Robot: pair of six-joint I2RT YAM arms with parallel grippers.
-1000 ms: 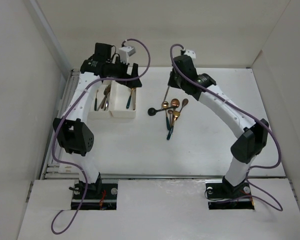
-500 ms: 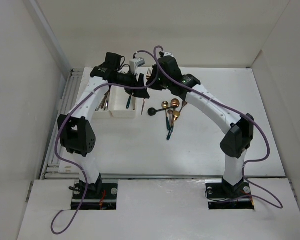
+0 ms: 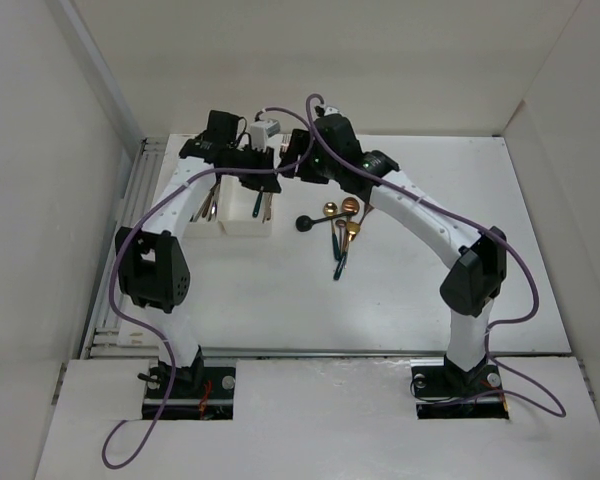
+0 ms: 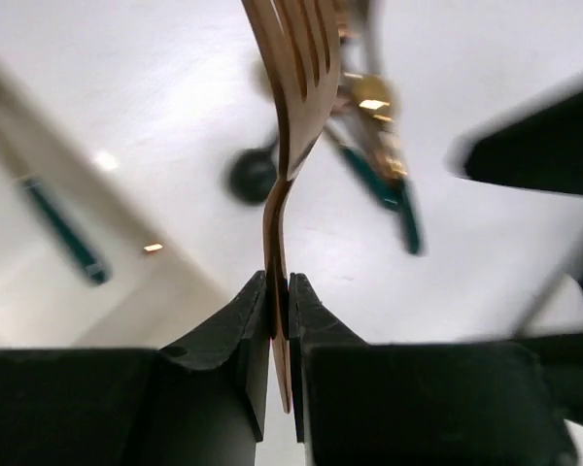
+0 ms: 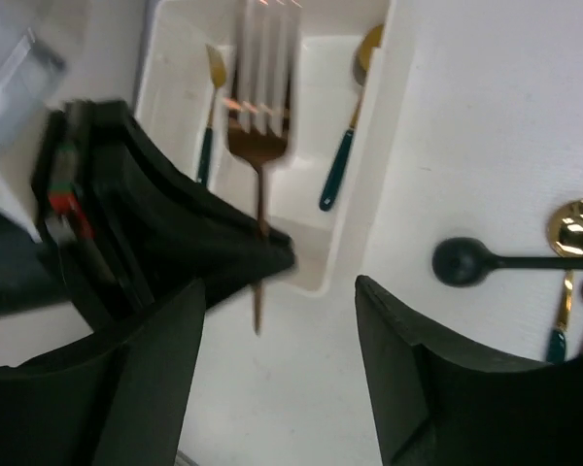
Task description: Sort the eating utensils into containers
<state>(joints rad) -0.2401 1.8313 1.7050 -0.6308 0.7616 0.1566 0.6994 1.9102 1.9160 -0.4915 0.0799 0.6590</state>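
Observation:
Next, my left gripper carries the fork [image 4: 296, 87] to the tray holding several utensils, below the gripper and to its left in the top view. It then lowers and releases the fork.
A copper fork [image 4: 296, 87] stands upright with its handle clamped between the jaws of my left gripper [image 4: 279, 283]. In the right wrist view the same fork [image 5: 259, 146] hangs over the near end of the containers [image 5: 316, 277], tines toward the tray. My right gripper [image 5: 277, 291] is open around it, and neither finger touches the handle. From above, the two grippers meet at the right tray [image 3: 245, 231]. Several eating utensils [image 3: 338, 225] lie loose on the table right of the trays: a black spoon [image 3: 305, 222] and gold-headed ones with teal handles.
The right tray holds a gold-headed, teal-handled spoon [image 5: 345, 165] and a copper-handled piece [image 5: 209, 116]. The left tray [image 3: 195, 228] holds more utensils under the left arm. White walls enclose the table at the back and both sides.
The right arm carried the fork left to the trays and its jaws opened. The left gripper closed on the fork's handle.

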